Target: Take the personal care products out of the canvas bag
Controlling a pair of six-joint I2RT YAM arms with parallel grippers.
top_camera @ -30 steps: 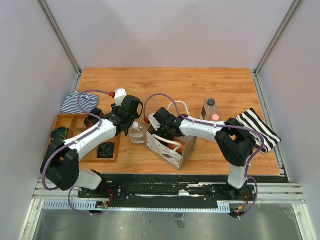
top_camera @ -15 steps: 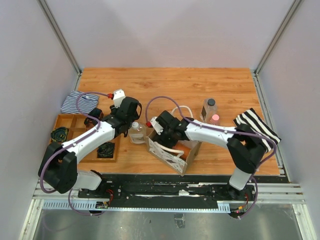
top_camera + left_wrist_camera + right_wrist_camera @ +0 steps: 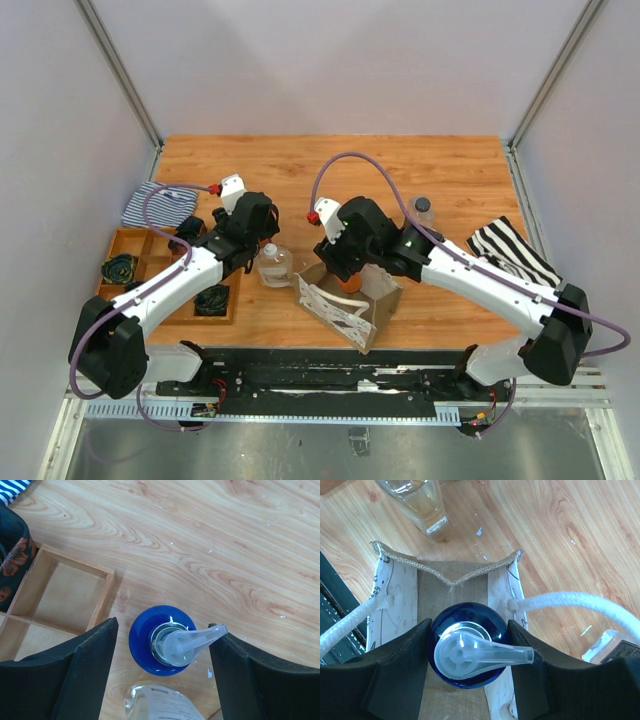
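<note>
My right gripper rises from the bag next, moves outward, then lowers to release the bottle, since bare tabletop past the far handle lies outward of it.
The canvas bag [image 3: 335, 305] stands open at the table's near middle, and its cream rope handles [image 3: 570, 602] show in the right wrist view. My right gripper [image 3: 470, 645] is shut on a bottle with a blue top and clear pump head [image 3: 470, 614], holding it over the bag's mouth [image 3: 390, 605]. An amber body [image 3: 350, 283] shows under that gripper [image 3: 345, 268] in the top view. My left gripper [image 3: 167, 630] is open, its jaws either side of a second blue-topped pump bottle [image 3: 142, 640] standing on the table. A clear labelled bottle [image 3: 165, 705] is beside it.
A clear bottle [image 3: 272, 266] stands left of the bag by the left gripper [image 3: 258, 232]. Another bottle [image 3: 421, 210] stands at the back right. A wooden tray [image 3: 150, 245] with dark bundled cloths [image 3: 118, 268] is on the left. Striped cloths lie far left [image 3: 160, 203] and far right [image 3: 515, 255].
My right arm has lifted and swung out, raising its gripper with the bottle from inside the bag to above its mouth. My left gripper has risen slightly and opened wider.
</note>
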